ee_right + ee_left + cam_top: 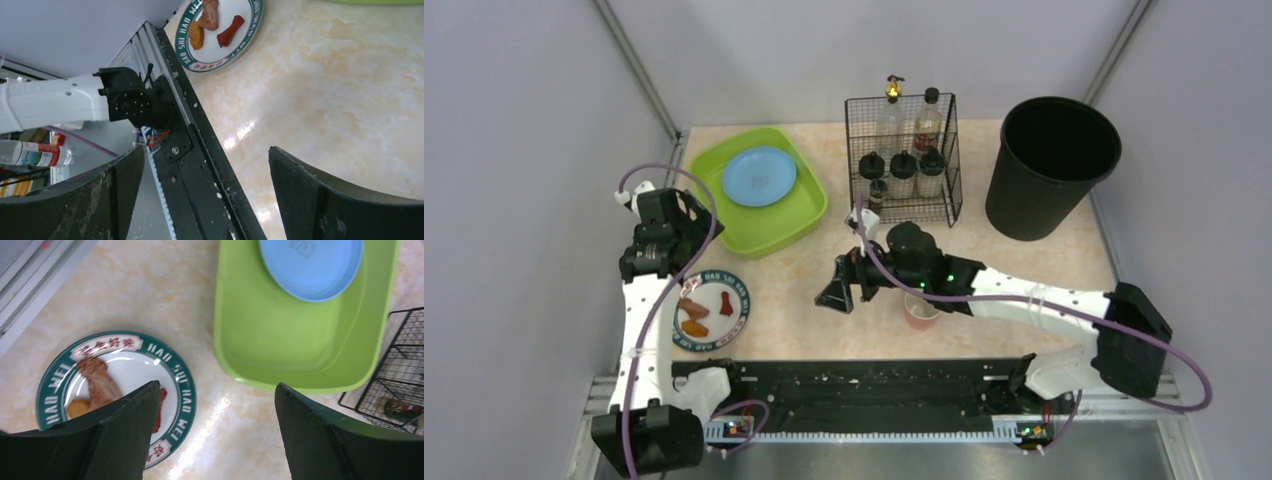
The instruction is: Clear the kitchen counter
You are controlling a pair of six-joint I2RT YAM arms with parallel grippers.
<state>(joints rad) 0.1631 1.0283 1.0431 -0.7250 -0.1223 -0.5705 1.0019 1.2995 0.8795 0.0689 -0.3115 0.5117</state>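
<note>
My right gripper lowers next toward the plate, which is below it and to its left in the top view. It comes down onto the plate's bare rim (744, 302) (247, 42) beside the red piece.
The kitchen counter (814, 310) is a beige-pink stone-look top, also seen in the left wrist view (150, 295) and the right wrist view (340, 90). A green-rimmed plate (742, 300) with pieces of food (694, 312) lies at its near left; it shows in the left wrist view (187, 390) and the right wrist view (252, 25). A pink cup (921, 315) stands partly under my right arm. My left gripper (679, 225) (217, 386) is open and empty, above the counter between plate and tub. My right gripper (836, 292) (206, 150) is open and empty, left of the cup.
A lime-green tub (809, 215) (260, 340) holding a blue plate (759, 176) (310, 265) sits at the back left. A wire rack (904, 205) (395, 385) of bottles stands at back centre, a black bin (1049, 170) at back right. A black rail (854, 385) (200, 165) runs along the near edge.
</note>
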